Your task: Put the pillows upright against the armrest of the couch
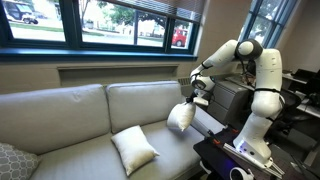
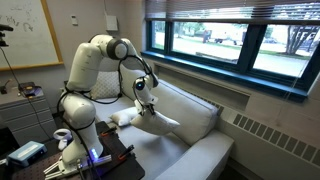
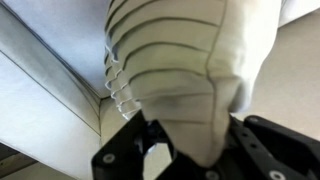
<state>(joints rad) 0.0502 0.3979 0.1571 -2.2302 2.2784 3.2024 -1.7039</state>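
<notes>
The fabric still hangs above the seat, so next I will move my gripper toward the armrest by the robot and bring the pillow down against its inner side, then release it.
A cream-white pillow (image 1: 181, 117) hangs just above the couch (image 1: 90, 115) at the end nearest the robot, and my gripper (image 1: 197, 98) is shut on its top edge. In the wrist view its fabric (image 3: 185, 70) bunches in folds between my fingers (image 3: 262, 145), with the gripper (image 3: 195, 150) pinching a gathered corner. In an exterior view the same pillow (image 2: 160, 121) dangles below the gripper (image 2: 147, 100) over the seat. A second cream-white pillow (image 1: 133, 150) lies flat on the seat cushion. The armrest by the robot is plainly visible beside the held pillow.
A grey patterned pillow (image 1: 12, 160) rests at the couch's far end. The robot's black base (image 1: 228, 152) with cables stands close beside the couch. Windows (image 1: 100, 20) run behind the backrest, and a dark cabinet (image 1: 232, 98) stands behind the arm.
</notes>
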